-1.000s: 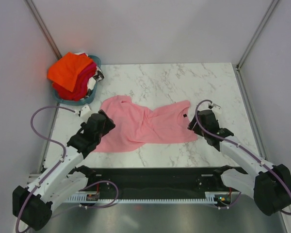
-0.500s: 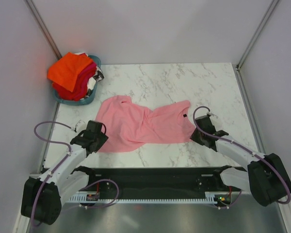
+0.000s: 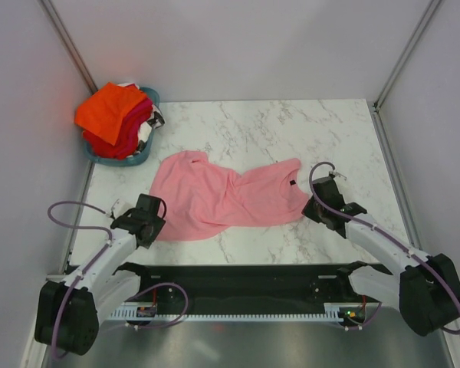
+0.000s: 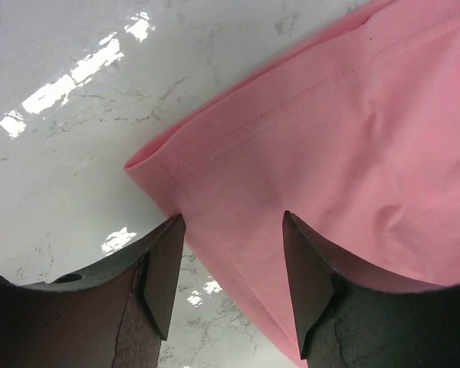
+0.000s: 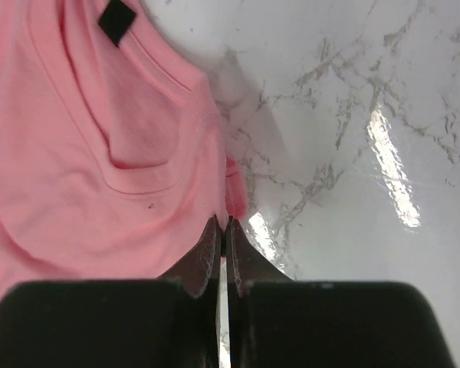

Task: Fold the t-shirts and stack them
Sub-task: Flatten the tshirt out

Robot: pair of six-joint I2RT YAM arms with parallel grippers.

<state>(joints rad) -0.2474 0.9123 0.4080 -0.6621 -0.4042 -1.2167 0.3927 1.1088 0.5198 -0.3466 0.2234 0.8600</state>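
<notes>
I will next raise my right gripper and swing its fold of the t-shirt outward over the black tag [image 3: 293, 182] [image 5: 116, 21], which lies farther out than the gripper's fingers. I will let go there because the t-shirt's collar gapes open.
A light pink t-shirt [image 3: 230, 195] lies spread and rumpled on the marble table [image 3: 291, 130]. My left gripper [image 3: 149, 218] is at the shirt's near left corner. In the left wrist view it [image 4: 230, 257] is open, with the hemmed corner [image 4: 291, 153] lying between the two fingers. My right gripper [image 3: 314, 205] is at the shirt's right edge beside the collar. Its jaws [image 5: 223, 224] are shut on a small fold of the pink cloth [image 5: 123, 153]. More t-shirts, orange, red and magenta [image 3: 113, 113], are piled at the far left.
The pile sits in a teal basket [image 3: 134, 160] in the far left corner, against the left wall. A black tag [image 5: 116, 19] marks the inside of the pink shirt's collar. Metal corner posts [image 3: 402, 54] rise behind the table.
The left gripper has drawn back and down to the shirt's near left corner, its jaws narrower. The right gripper has closed on the shirt's right edge.
</notes>
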